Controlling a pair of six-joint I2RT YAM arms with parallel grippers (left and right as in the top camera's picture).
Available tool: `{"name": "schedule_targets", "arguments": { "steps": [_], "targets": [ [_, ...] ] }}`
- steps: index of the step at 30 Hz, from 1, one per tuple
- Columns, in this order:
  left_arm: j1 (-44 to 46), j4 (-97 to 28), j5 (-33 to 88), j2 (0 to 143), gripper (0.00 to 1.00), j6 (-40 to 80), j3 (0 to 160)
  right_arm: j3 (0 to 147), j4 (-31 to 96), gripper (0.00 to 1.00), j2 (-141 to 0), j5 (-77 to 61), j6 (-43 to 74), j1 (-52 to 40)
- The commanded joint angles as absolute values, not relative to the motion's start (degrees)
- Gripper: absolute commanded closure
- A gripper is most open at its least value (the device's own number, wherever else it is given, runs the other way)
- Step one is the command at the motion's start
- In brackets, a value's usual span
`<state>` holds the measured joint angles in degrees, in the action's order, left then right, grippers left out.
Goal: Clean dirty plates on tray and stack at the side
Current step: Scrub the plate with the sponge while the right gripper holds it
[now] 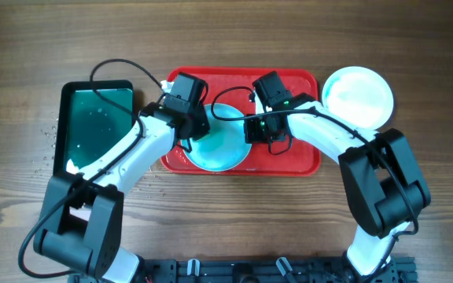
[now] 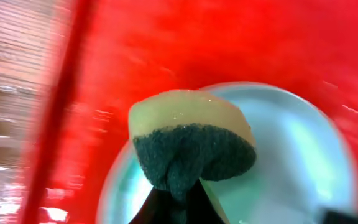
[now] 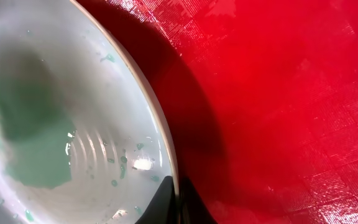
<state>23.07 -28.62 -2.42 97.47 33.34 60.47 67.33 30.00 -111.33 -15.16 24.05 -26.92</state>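
Observation:
Teal drops dot the plate, so my left gripper will next lower the sponge, wipe the plate's inside, rise, cross over and go down into the dark green tray.
A pale aqua plate [image 1: 222, 149] lies on the red tray [image 1: 299, 157]. My left gripper [image 1: 189, 135] is shut on a yellow sponge with a dark green scouring side [image 2: 191, 140] and holds it over the plate's left part [image 2: 291, 162]. My right gripper [image 1: 252, 130] is shut on the plate's right rim [image 3: 169, 155], one finger inside and one outside [image 3: 178, 198]. A dark shadow lies on the tray [image 3: 278, 93] beside the rim. Small teal drops dot the plate's inside [image 3: 114, 162]. Another pale plate [image 1: 358, 96] sits on the table right of the tray.
A dark green tray [image 1: 97, 118] with a wet surface lies left of the red tray. Water drops speckle the wooden table [image 1: 49, 134] beside it. The red tray's left rim [image 2: 61, 106] shows in the left wrist view.

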Motion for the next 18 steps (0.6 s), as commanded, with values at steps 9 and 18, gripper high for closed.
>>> {"name": "schedule_targets", "arguments": {
  "steps": [9,18],
  "targets": [
    [23.2,-28.1,6.6,103.9,0.96,33.3,60.0,67.0,31.1,0.96,-113.1,-12.5,25.5,-26.5],
    [22.4,-36.8,-20.1,101.6,0.96,33.3,60.0,67.1,31.1,0.96,-113.0,-12.5,25.5,-26.5]
  ]
}}
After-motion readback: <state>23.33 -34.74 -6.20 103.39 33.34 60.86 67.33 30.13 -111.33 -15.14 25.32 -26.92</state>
